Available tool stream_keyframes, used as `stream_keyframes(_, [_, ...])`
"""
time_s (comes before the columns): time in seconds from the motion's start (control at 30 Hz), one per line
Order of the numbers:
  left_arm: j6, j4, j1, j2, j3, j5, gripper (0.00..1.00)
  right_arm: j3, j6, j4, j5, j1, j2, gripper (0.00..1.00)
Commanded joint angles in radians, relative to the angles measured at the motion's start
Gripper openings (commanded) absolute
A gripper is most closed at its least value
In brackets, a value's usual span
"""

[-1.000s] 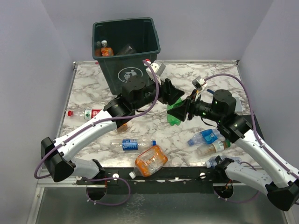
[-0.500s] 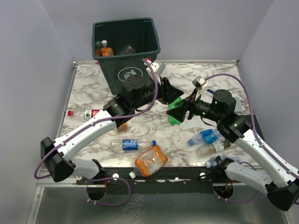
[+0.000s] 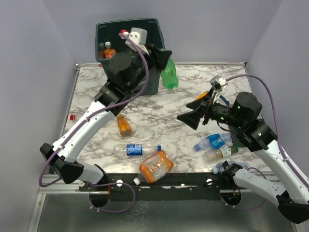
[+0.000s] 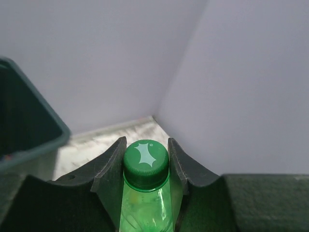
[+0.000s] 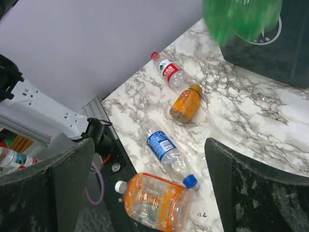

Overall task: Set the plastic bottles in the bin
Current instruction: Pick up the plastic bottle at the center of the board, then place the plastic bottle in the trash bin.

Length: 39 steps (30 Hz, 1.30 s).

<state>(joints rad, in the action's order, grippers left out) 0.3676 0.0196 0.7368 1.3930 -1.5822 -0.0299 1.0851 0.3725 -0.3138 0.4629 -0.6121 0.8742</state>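
The green bottle [image 3: 169, 76] hangs outside the bin's rim, so I should move my left gripper outward and sideways over the bin's opening [image 3: 151, 35] and let go of the bottle's neck.
My left gripper [image 3: 163, 59] is shut on the neck of a green plastic bottle [image 3: 169, 76], just under its green cap [image 4: 146, 162]. The bottle hangs in the air beside the right rim of the dark green bin [image 3: 126, 22]. An orange-labelled bottle [image 3: 110, 52] lies inside the bin. My right gripper [image 3: 192, 115] stands wide open above mid-table with nothing between its fingers. On the marble lie a small orange bottle [image 3: 123, 125], a blue-labelled clear bottle [image 3: 137, 149] and a large orange-tinted bottle [image 3: 155, 166]. The right wrist view shows the same three, and a red-labelled bottle [image 5: 170, 71].
More bottles cluster by my right arm: a crumpled blue one [image 3: 212, 141], a brownish one [image 3: 219, 153] and a clear one [image 3: 224, 166]. A red cap [image 3: 72, 116] peeks out by the table's left edge. Grey walls close in on three sides.
The right gripper opened and let go of the green bottle, then drew back to the right. The left gripper closed on the bottle's neck and carried it up to the bin's right rim.
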Motion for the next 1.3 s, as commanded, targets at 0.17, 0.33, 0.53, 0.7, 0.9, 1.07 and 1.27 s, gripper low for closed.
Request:
stream_keyframes(0.17, [-0.265, -0.526, -0.13, 0.097, -0.092, -0.363, 0.0, -0.225, 0.108, 0.047, -0.165, -0.001, -0.197, 1.0])
stream_keyframes(0.33, [-0.264, -0.667, -0.228, 0.239, -0.193, -0.352, 0.0, -0.423, 0.223, 0.157, -0.16, -0.001, -0.27, 0.98])
stream_keyframes(0.53, [-0.344, -0.637, -0.277, 0.447, -0.34, -0.39, 0.0, -0.493, 0.247, 0.142, -0.181, -0.002, -0.305, 0.97])
stream_keyframes(0.7, [-0.428, -0.625, -0.28, 0.512, -0.35, -0.392, 0.0, -0.509, 0.21, 0.1, -0.23, -0.001, -0.338, 0.97])
stream_keyframes(0.9, [-0.408, -0.559, -0.283, 0.514, -0.287, -0.487, 0.02, -0.494, 0.138, 0.04, -0.286, -0.001, -0.325, 0.97])
stream_keyframes(1.07, [-0.371, -0.537, -0.282, 0.483, -0.194, -0.508, 0.33, -0.489, 0.111, 0.037, -0.307, -0.001, -0.301, 0.97])
stream_keyframes(1.27, [-0.341, -0.538, -0.281, 0.436, -0.207, -0.519, 0.88, -0.477, 0.105, 0.018, -0.324, -0.001, -0.299, 0.97])
